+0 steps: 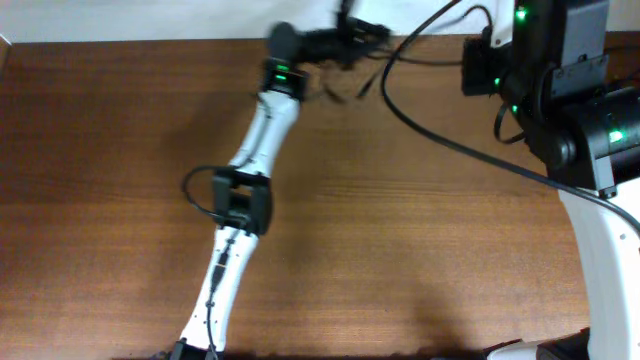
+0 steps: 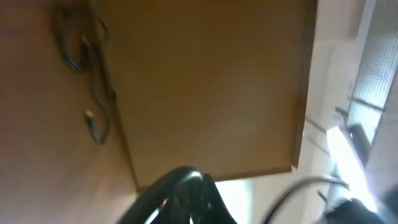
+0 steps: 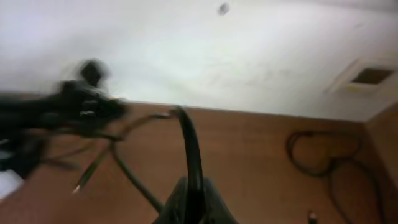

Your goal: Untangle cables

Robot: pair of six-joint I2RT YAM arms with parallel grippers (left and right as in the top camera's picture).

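Observation:
The robot's right gripper should move away from the left gripper toward the dark cable loop (image 3: 336, 160) and let go of the piece of black cable, because one piece of black cable still joins both grippers.
My left gripper (image 1: 355, 40) is raised near the table's far edge, blurred, and shut on the thin black cables. Loose ends (image 1: 362, 88) hang below it. In the right wrist view it (image 3: 93, 112) is at the left, with cords and a plug end (image 3: 79, 184) dangling. One cable strand (image 1: 425, 58) runs from it to my right gripper (image 1: 472, 65). The right jaws (image 3: 193, 186) are shut on that black cord (image 3: 186, 134). In the left wrist view the left jaws (image 2: 186, 196) are dark and blurred. Thin cords with a plug (image 2: 93, 93) show at the upper left.
A thick black robot wire (image 1: 450, 145) sweeps across the table's right half to the right arm's base (image 1: 600, 120). The left arm (image 1: 250, 170) crosses the middle of the table with its own wire loop (image 1: 198, 190). Another dark cord loop (image 3: 320, 155) lies on the wood.

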